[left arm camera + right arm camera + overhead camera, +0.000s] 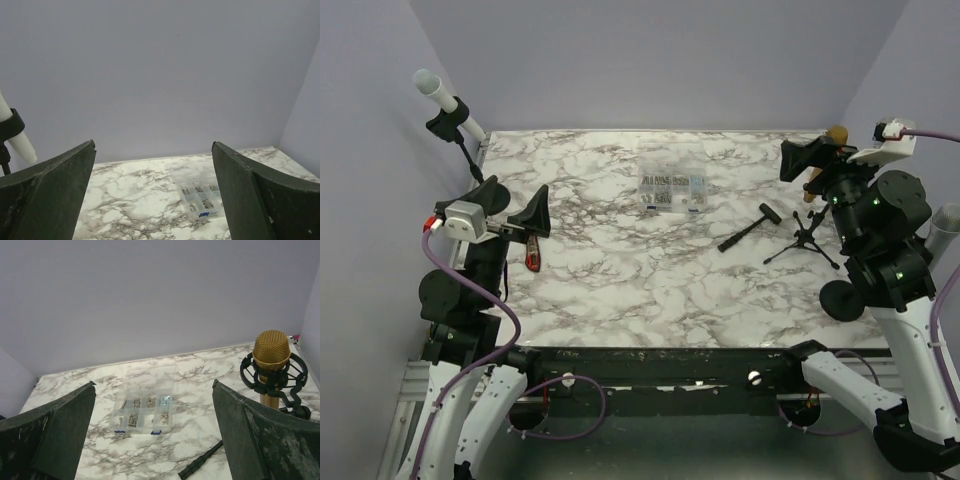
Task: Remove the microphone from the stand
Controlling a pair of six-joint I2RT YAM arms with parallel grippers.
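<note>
The pole of the black tripod stand is below the robot's right gripper, under the shock mount, so the gripper should next lower past the gold microphone (271, 351) onto that pole.
A gold microphone (271, 351) stands upright in a black shock mount (273, 379) at the right of the right wrist view. In the top view it (837, 134) sits on a small black tripod stand (807, 238), partly hidden behind my right gripper (809, 156). My right gripper (154, 383) is open and empty, just left of the microphone. A white microphone (439, 94) sits tilted in a black clip (448, 122) on a stand at the far left corner; it also shows in the left wrist view (16, 138). My left gripper (515, 199) is open and empty, right of that stand, and shows in its own view (153, 144).
A clear plastic box of screws (672, 189) lies at the middle back of the marble table (650, 290). A black hammer-like tool (750, 228) lies left of the tripod. A red-handled tool (532, 256) lies below my left gripper. Grey walls close in the back and sides.
</note>
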